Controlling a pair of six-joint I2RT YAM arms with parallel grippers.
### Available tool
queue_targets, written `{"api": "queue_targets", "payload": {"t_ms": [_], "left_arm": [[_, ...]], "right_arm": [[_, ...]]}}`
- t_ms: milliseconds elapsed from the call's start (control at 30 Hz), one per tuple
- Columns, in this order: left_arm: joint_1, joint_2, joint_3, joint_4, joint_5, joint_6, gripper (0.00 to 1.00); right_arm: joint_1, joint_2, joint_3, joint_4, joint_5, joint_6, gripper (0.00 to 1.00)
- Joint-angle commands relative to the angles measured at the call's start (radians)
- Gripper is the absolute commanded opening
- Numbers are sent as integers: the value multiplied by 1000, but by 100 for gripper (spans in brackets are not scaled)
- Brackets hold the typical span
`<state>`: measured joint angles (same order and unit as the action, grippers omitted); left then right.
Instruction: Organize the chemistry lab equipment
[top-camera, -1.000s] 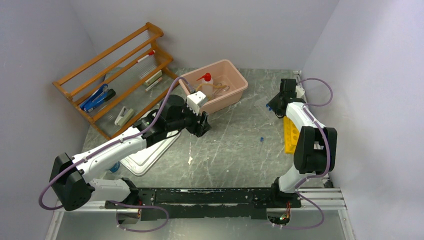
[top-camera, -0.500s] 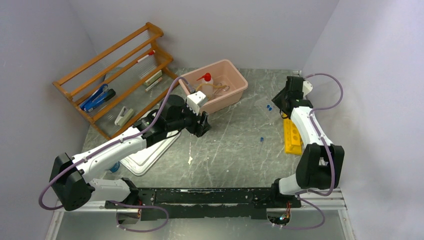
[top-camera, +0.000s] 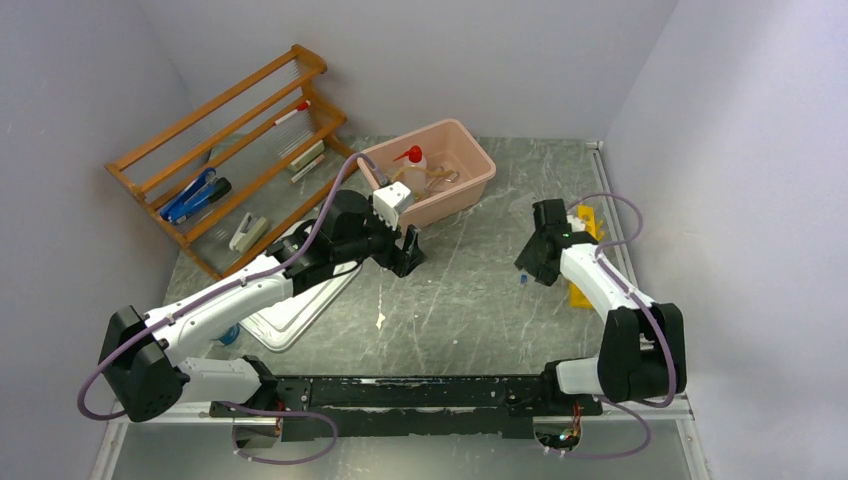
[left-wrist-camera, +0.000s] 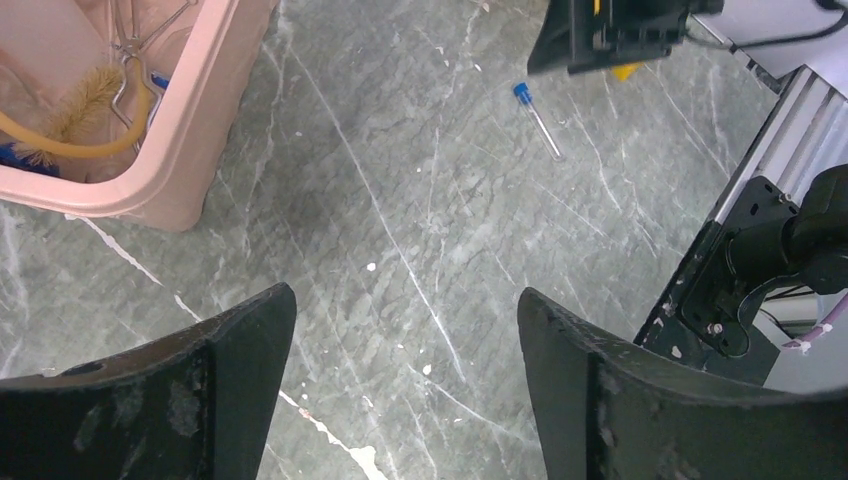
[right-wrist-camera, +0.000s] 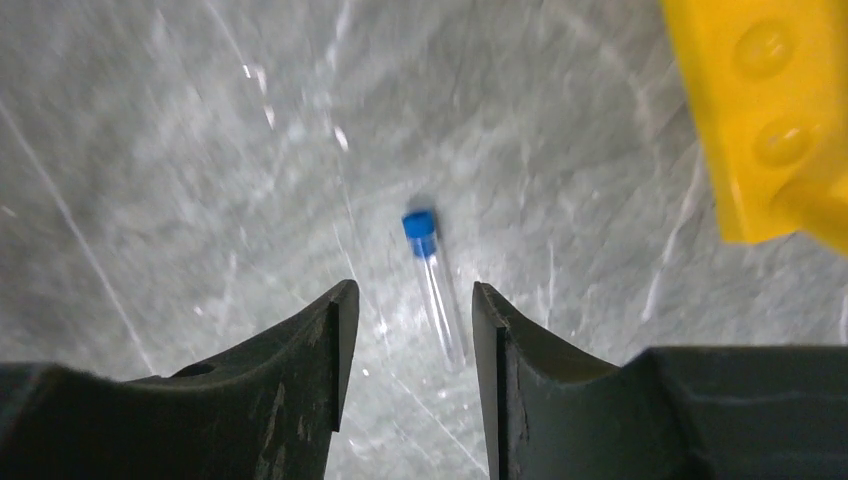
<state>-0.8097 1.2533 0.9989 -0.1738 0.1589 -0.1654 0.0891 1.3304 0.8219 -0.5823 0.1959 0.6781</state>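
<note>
I need to lower my right gripper next and close its open fingers by the blue cap, since the blue-capped tube (top-camera: 522, 281) lies below, lined up between them.
A blue-capped clear tube (top-camera: 522, 281) lies flat on the grey table and also shows in the left wrist view (left-wrist-camera: 537, 120). My right gripper (top-camera: 531, 262) hangs just above it, open. In the right wrist view (right-wrist-camera: 410, 290) the tube (right-wrist-camera: 436, 290) lies between the two fingers, untouched. The yellow tube rack (top-camera: 579, 292) lies just to the right, mostly behind the arm (right-wrist-camera: 765, 110). My left gripper (top-camera: 408, 256) is open and empty (left-wrist-camera: 405, 300) over bare table in front of the pink tub. The red-capped squeeze bottle (top-camera: 412, 164) and tan tubing (left-wrist-camera: 70, 150) are in the tub.
The pink tub (top-camera: 478, 186) stands at the back centre, its near wall close to my left gripper (left-wrist-camera: 190, 150). The orange shelf rack (top-camera: 240, 110) holding small items is at the back left. A white lid (top-camera: 290, 315) lies under the left arm. Walls close both sides.
My right gripper has swung from the back right corner beside the yellow rack forward and left, down over the lone tube. The left arm has hardly moved.
</note>
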Motion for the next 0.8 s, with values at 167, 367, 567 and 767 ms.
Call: {"api": "queue_targets", "payload": {"t_ms": [167, 367, 567, 767], "left_arm": [[1, -26, -14, 46, 24, -19, 88], [1, -18, -13, 44, 36, -26, 84], [1, -1, -2, 37, 53, -31, 81], [1, 30, 14, 46, 70, -46, 79]], "right_arm": [[87, 89, -23, -21, 73, 25, 45], [86, 172, -24, 59, 46, -41, 42], [84, 232, -18, 105, 20, -67, 31], [80, 207, -53, 173, -28, -72, 12]]}}
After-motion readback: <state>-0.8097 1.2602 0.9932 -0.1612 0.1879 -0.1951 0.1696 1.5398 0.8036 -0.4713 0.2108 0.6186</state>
